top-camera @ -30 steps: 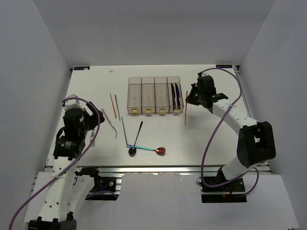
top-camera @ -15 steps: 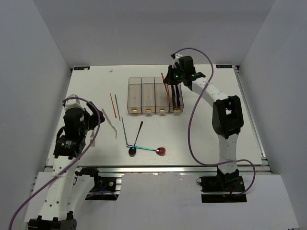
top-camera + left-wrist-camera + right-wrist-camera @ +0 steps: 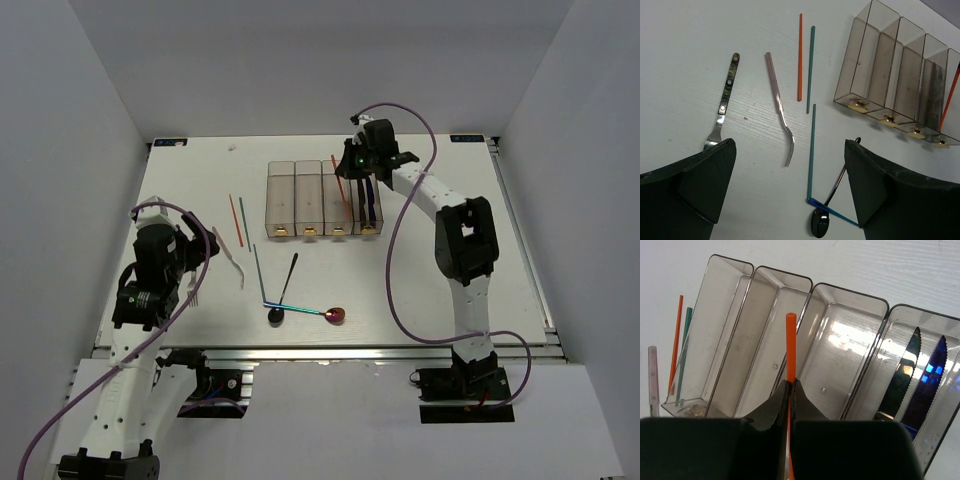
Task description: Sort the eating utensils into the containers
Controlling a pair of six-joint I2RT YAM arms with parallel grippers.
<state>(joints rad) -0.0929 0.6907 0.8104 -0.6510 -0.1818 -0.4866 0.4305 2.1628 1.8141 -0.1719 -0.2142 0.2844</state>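
The nearer green chopstick's middle lies clear of both spoons, so my left gripper shifts to the right in the top view and down onto it next.
Four joined clear containers [image 3: 310, 198] stand at the back middle of the table. My right gripper [image 3: 352, 165] is shut on a red chopstick [image 3: 791, 340] and holds it tilted above the bins, near the wall between the second and third bin [image 3: 840, 345]. A black knife [image 3: 900, 375] and a blue knife [image 3: 931, 375] lie in the rightmost bin. My left gripper [image 3: 195, 262] is open and empty above the table's left side. In its view lie a red chopstick [image 3: 800, 57], two green chopsticks [image 3: 811, 150], a pale fork [image 3: 780, 107], a dark-handled fork [image 3: 725, 100] and a black spoon [image 3: 821, 222].
An iridescent spoon with a red bowl [image 3: 336, 316] lies near the front edge, its handle crossing the black spoon [image 3: 283, 292]. The enclosure's white walls stand close on the left, right and back. The right arm's cable [image 3: 400, 250] loops over the table's right side.
My right arm swung from right of the bins to above their far end, carrying the red chopstick, then shifted slightly left. The left arm has not moved.
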